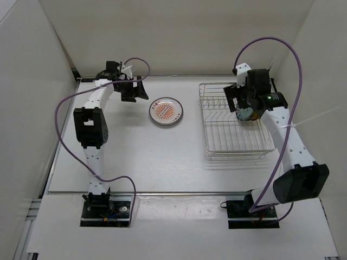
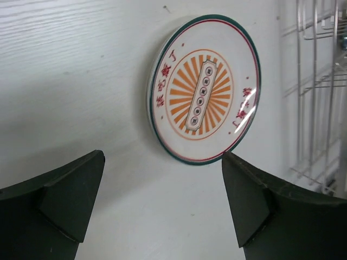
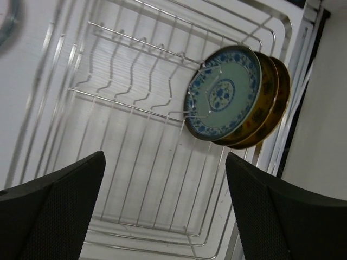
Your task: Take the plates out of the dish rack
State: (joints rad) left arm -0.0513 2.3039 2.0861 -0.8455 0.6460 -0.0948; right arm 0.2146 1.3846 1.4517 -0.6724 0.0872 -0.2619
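I need to bring my right gripper down and right in the top view to the teal plate (image 3: 225, 92), onto its rim (image 3: 251, 111), as it stands first beside empty slots.
An orange-centred white plate (image 1: 166, 111) lies flat on the table left of the chrome wire dish rack (image 1: 236, 122); it also shows in the left wrist view (image 2: 203, 89). My left gripper (image 1: 135, 90) is open and empty, hovering just left of that plate (image 2: 162, 200). My right gripper (image 1: 240, 104) is open and empty above the rack's far right part (image 3: 165, 206). In the right wrist view a teal plate (image 3: 225, 92) stands upright in the rack (image 3: 130, 135), with two golden-yellow plates (image 3: 274, 100) behind it. A yellow plate edge (image 1: 250, 115) peeks out under the right wrist.
The rack's edge shows at the right of the left wrist view (image 2: 320, 108). White walls enclose the table on the left, back and right. The rack's left slots hold nothing.
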